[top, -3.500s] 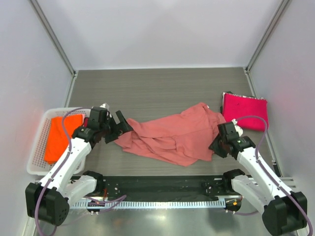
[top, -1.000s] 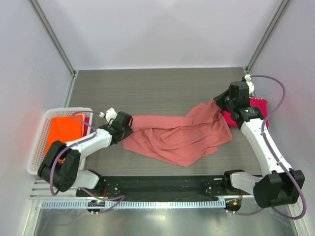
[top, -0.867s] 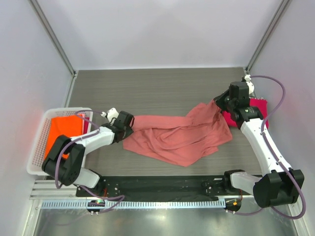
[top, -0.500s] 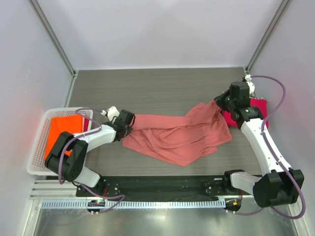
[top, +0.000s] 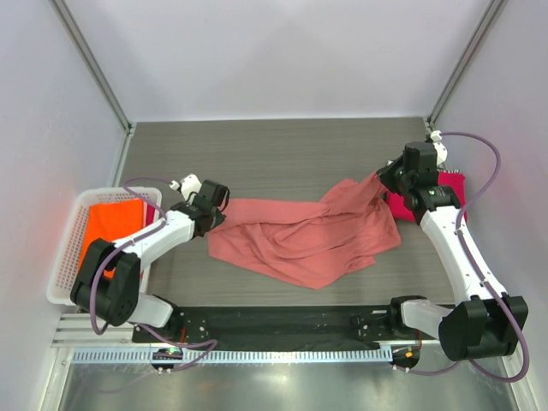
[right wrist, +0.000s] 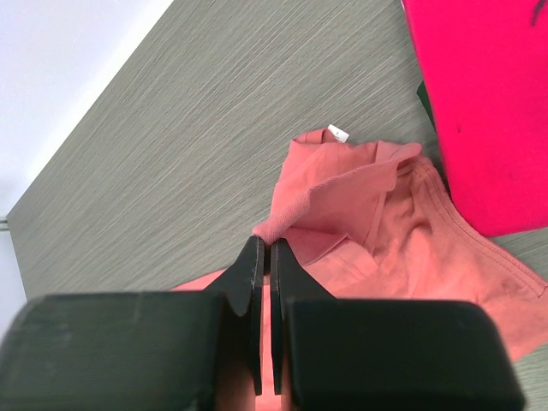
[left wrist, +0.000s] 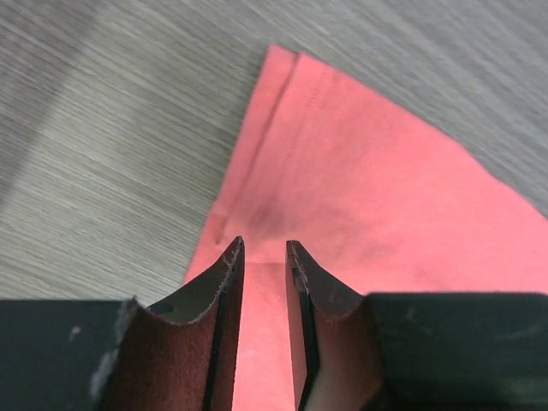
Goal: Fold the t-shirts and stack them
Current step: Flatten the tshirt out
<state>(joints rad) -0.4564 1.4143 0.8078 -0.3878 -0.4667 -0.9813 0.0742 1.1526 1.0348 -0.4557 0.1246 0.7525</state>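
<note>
The left gripper moves down to the near end of the salmon-pink shirt's folded edge facing the basket next.
The salmon-pink t-shirt (top: 300,240) lies crumpled and stretched across the middle of the table. My right gripper (top: 379,181) is shut on a raised fold at the shirt's far right edge, and the pinched cloth (right wrist: 295,210) shows at the gripper (right wrist: 271,241) tips. My left gripper (top: 219,211) hangs over the shirt's left corner (left wrist: 368,171). Its jaws stand a narrow gap apart (left wrist: 264,248), with cloth lying below and nothing pinched. A folded magenta t-shirt (top: 452,184) (right wrist: 488,103) lies at the right edge, partly behind the right arm. The orange t-shirt (top: 107,227) sits in the basket.
The white lattice basket (top: 64,270) stands at the left edge next to the left arm. White walls with metal posts close in the table on three sides. Bare grey tabletop (top: 274,154) stretches behind the salmon shirt.
The left gripper has shifted a little toward the far side at the shirt's left corner, and that edge has slid slightly left. The right arm still holds its fold, now lifted well up and moved toward the far side.
</note>
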